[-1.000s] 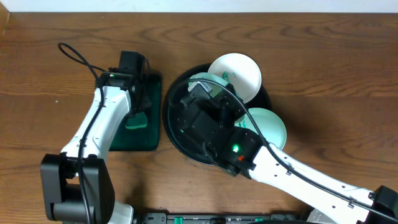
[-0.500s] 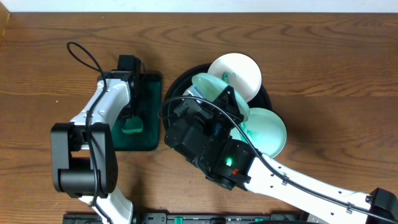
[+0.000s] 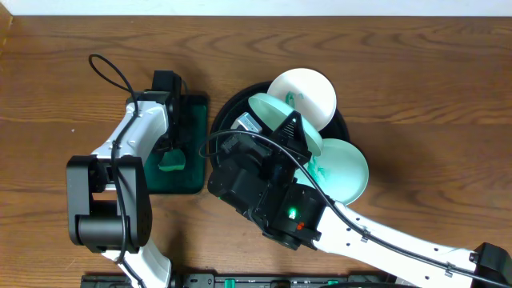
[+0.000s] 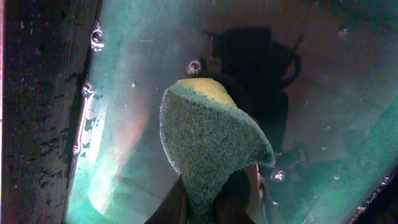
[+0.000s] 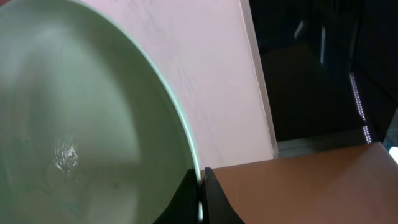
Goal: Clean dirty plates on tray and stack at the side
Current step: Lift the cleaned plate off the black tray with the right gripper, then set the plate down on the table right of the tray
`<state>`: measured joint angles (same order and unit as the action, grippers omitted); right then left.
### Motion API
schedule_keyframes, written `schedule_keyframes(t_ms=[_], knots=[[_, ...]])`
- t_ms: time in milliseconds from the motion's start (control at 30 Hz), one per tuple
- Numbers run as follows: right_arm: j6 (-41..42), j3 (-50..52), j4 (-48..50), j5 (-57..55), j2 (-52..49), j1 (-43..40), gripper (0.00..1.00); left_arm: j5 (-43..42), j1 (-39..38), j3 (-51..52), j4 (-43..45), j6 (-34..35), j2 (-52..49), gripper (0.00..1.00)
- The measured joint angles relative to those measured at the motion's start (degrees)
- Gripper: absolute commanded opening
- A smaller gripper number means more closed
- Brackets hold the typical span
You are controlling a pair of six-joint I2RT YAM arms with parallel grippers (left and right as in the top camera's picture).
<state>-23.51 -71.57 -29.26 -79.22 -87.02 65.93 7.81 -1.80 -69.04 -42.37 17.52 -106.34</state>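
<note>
The robot's right gripper will next swing the plate over to the right in the overhead view, lower it flat and let go of it, because the wood tabletop is bare there.
My right gripper [image 5: 200,186] is shut on the rim of a teal-tinted clean plate [image 5: 81,124], which it holds tilted above the round black tray [image 3: 221,120]. From overhead this plate [image 3: 272,112] shows partly behind the right gripper [image 3: 286,132]. A white plate [image 3: 312,92] with a small teal smear lies at the tray's far side. Another teal-tinted plate [image 3: 346,168] lies at its right edge. My left gripper [image 4: 202,208] is shut on a green sponge [image 4: 205,143] over the wet dark-green tray [image 4: 124,124].
The rectangular dark-green tray [image 3: 192,180] sits just left of the black tray, with my left gripper [image 3: 171,146] and the sponge [image 3: 170,162] over it. Bare wood tabletop [image 3: 424,96] stretches to the right and far left. My right arm covers the black tray's near half.
My right arm has lifted the plate off the black tray and tilted it up. The left arm lowered the sponge towards the green tray, then held still.
</note>
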Motion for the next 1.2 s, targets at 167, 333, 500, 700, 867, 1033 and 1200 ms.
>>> schedule_keyframes(t_ms=[167,333,500,700,867,1033,1200], knots=[[-0.1,0.0,0.0,-0.1,0.0,0.0,0.01,0.0,0.0,0.0,0.0,0.0,0.0,0.07],[-0.1,0.0,0.0,-0.1,0.0,0.0,0.01,0.0,0.0,0.0,0.0,0.0,0.0,0.07],[1.5,0.0,-0.4,3.6,0.0,-0.6,0.01,-0.5,0.0,0.0,0.0,0.0,0.0,0.07],[4.7,0.0,-1.7,4.2,0.0,-0.5,0.01,-0.6,0.0,0.0,0.0,0.0,0.0,0.07],[13.3,-0.2,-6.8,11.7,0.0,-2.3,0.01,-0.7,0.0,0.0,0.0,0.0,0.0,0.07],[32.3,-0.4,-12.5,28.3,0.0,-9.6,0.01,-1.1,0.0,0.0,-0.2,0.0,0.0,0.07],[53.1,-0.4,-16.2,38.8,0.0,-18.5,0.01,-1.1,0.0,0.0,-0.5,0.0,0.0,0.07]])
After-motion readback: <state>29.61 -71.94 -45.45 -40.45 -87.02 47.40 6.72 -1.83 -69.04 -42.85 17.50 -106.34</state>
